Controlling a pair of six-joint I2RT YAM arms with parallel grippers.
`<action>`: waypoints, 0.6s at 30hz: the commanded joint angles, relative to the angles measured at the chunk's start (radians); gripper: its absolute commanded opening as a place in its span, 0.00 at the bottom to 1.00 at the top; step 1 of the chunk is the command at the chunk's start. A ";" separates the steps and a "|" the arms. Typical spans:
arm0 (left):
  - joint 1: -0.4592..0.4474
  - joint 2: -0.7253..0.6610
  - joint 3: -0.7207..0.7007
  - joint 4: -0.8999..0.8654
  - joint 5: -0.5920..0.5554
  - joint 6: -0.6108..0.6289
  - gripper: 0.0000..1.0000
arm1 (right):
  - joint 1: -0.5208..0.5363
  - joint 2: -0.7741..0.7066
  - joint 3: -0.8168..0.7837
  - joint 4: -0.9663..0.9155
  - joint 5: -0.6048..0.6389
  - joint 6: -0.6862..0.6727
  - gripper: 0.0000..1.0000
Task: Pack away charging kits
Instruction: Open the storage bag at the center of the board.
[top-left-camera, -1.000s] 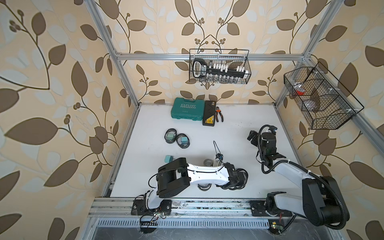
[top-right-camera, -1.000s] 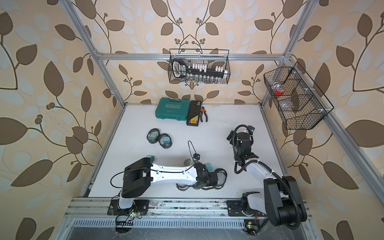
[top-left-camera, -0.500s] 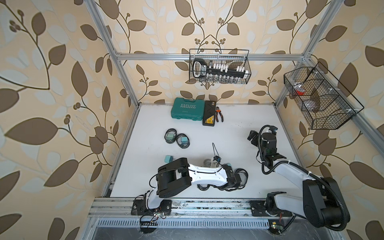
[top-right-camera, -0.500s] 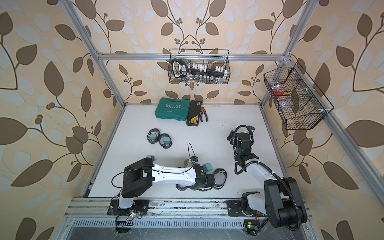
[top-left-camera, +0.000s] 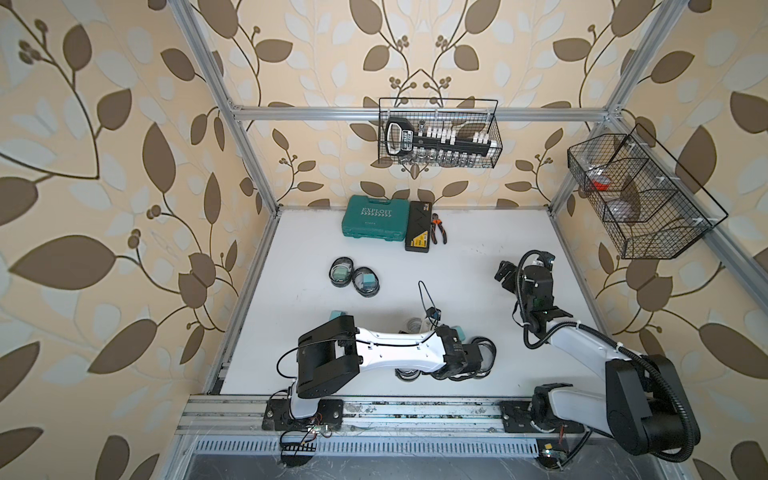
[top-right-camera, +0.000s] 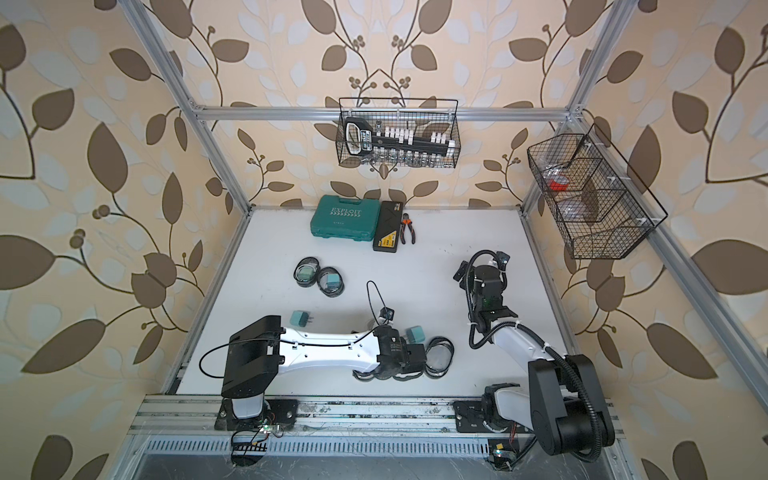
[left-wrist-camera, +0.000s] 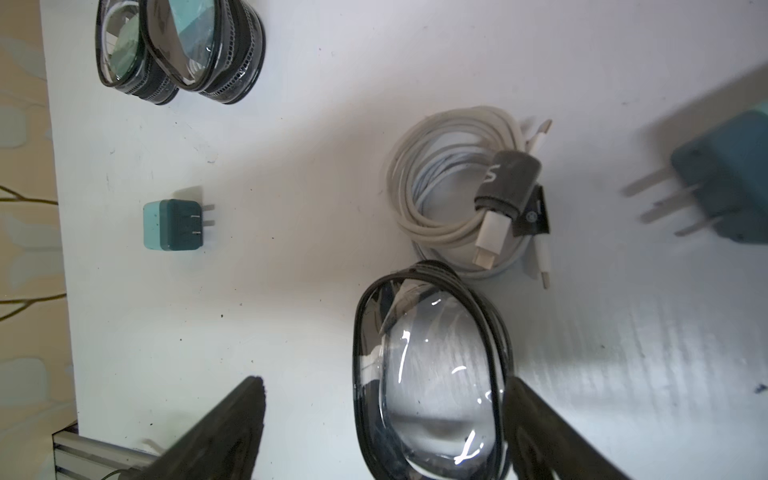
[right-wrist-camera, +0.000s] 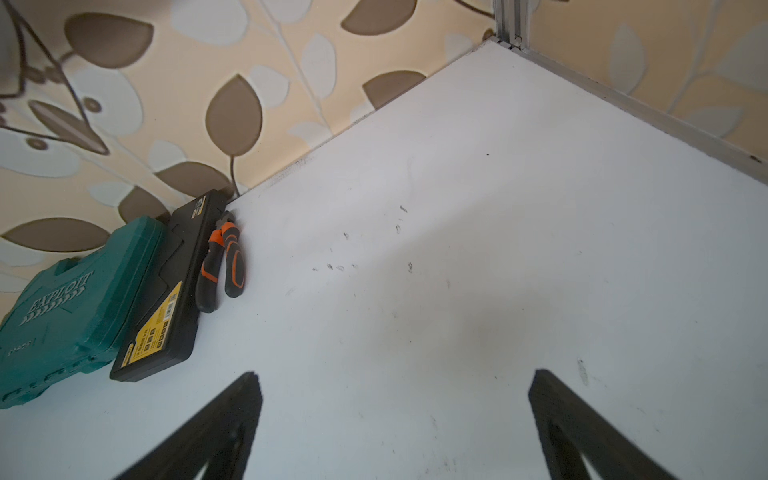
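Observation:
My left gripper lowers and closes on the empty pouch's black rim (left-wrist-camera: 490, 358) next, on the side by the blurred adapter, since that rim lies between its fingers.
In the left wrist view my left gripper (left-wrist-camera: 382, 379) is open low over the table. An empty clear pouch (left-wrist-camera: 432, 374) with a black rim lies between its fingers, close against one of them. Just past it lies a coiled white cable (left-wrist-camera: 453, 187) with a black strap. One teal plug adapter (left-wrist-camera: 172, 224) sits near the table's left edge, and another adapter (left-wrist-camera: 727, 178) lies blurred on the other side. Two filled pouches (top-left-camera: 353, 276) lie further back. A third pouch (top-left-camera: 484, 353) lies right of the left wrist. My right gripper (right-wrist-camera: 394, 374) is open over bare table.
A teal EXPLOIT case (top-left-camera: 374, 218), a black flat case (top-left-camera: 419, 226) and orange-handled pliers (top-left-camera: 438, 228) lie along the back wall. A wire basket (top-left-camera: 438, 133) hangs on the back wall and another basket (top-left-camera: 640, 195) on the right wall. The right arm (top-left-camera: 582, 345) stands near the right edge.
My left gripper has opened wide and moved only a little, with the empty pouch between its fingers. The right arm has not moved.

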 joint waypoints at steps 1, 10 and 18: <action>-0.015 -0.011 -0.005 0.009 0.022 0.007 0.90 | -0.001 -0.002 -0.006 0.007 -0.010 -0.003 1.00; -0.017 0.098 0.019 -0.044 0.009 -0.020 0.90 | -0.001 0.004 0.000 0.005 -0.013 -0.005 1.00; -0.017 0.129 0.037 -0.096 -0.029 -0.045 0.60 | -0.001 0.009 0.003 0.002 -0.016 -0.005 1.00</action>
